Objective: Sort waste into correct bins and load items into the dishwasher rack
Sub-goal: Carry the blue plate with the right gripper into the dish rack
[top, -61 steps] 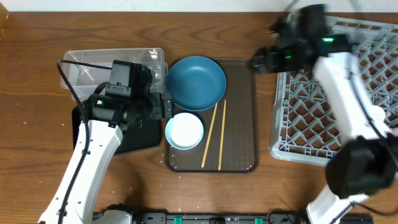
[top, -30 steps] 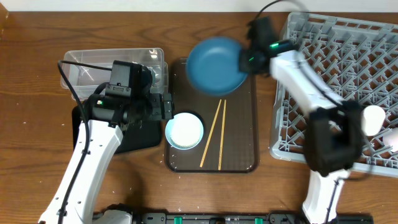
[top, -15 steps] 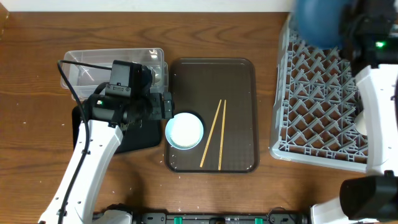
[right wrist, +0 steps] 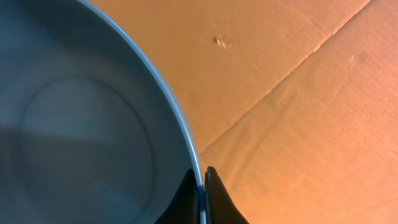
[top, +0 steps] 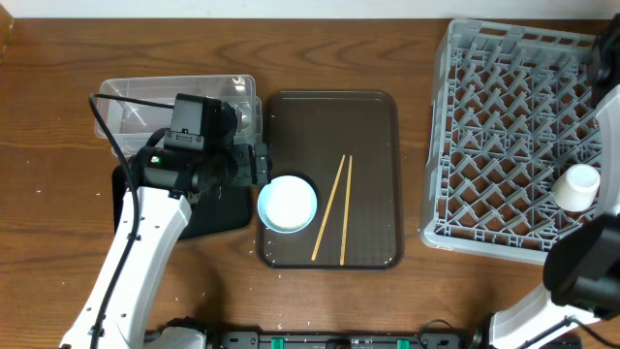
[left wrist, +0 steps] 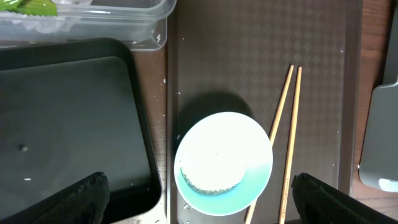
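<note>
My right gripper holds the blue plate's rim and next needs to go down onto the far part of the dishwasher rack to release it, because the whitish cup (top: pixel 579 187) stands nearer.
My right gripper (right wrist: pixel 203 177) is shut on the rim of the large dark-blue plate (right wrist: pixel 81 124), which fills the left of the right wrist view over orange cardboard. The blue plate is out of the overhead view. My left gripper (left wrist: pixel 199 183) is open, high above the white bowl (left wrist: pixel 224 163) on the brown tray (top: pixel 373 126). Two chopsticks (top: pixel 334 208) lie beside that bowl (top: pixel 287 204). The grey dishwasher rack (top: pixel 504 145) holds a whitish cup (top: pixel 579 187). A yellow-green wrapper (left wrist: pixel 31 6) lies in the clear tub (top: pixel 145 97).
The black tray (left wrist: pixel 68 118) lies under my left arm (top: pixel 145 233), just left of the brown tray. A few white grains (left wrist: pixel 185 202) dot the tray by the white bowl. Only part of my right arm (top: pixel 605 68) shows at the overhead's right edge.
My right arm has lifted the blue plate off the brown tray, carried it over the rack's far edge and out of the overhead view. The left arm has stayed still.
</note>
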`<state>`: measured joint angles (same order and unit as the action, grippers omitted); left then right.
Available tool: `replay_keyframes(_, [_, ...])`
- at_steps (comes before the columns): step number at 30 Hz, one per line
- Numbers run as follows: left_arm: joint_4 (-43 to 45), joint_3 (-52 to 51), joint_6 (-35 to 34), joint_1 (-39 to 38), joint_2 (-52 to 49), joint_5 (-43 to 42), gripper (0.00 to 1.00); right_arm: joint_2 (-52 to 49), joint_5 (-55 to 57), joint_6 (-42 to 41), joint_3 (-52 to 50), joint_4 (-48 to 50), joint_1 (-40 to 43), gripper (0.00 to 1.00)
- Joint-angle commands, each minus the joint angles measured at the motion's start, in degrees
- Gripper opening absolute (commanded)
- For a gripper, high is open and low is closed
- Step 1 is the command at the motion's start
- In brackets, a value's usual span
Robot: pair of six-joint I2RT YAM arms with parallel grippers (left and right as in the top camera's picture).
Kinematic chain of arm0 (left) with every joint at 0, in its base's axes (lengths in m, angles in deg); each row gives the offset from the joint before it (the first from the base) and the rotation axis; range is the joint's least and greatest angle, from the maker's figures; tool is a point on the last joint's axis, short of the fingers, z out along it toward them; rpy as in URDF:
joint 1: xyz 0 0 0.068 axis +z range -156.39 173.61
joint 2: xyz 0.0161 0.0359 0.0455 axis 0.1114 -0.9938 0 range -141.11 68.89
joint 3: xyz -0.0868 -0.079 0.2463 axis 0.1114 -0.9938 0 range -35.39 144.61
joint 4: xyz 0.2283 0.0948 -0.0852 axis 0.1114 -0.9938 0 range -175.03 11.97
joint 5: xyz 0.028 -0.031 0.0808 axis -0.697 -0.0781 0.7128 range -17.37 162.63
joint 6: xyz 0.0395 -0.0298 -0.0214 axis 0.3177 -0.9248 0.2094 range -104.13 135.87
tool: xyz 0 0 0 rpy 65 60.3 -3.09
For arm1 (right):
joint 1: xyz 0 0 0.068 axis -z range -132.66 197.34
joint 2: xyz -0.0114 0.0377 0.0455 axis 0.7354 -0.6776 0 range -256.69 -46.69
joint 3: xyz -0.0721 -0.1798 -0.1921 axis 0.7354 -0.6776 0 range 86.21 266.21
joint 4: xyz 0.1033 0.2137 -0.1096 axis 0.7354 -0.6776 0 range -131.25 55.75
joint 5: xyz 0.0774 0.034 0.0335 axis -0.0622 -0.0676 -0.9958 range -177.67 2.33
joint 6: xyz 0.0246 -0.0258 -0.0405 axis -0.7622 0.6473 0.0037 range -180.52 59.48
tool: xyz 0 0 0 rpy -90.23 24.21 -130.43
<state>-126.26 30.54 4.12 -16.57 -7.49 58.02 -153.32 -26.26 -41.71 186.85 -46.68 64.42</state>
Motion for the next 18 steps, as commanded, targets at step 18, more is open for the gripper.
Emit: replay_keyframes(18, [-0.15,0.31,0.09,0.24,0.04,0.52,0.96,-12.66,3.23,10.19,-0.31,2.14,2.34,0.01])
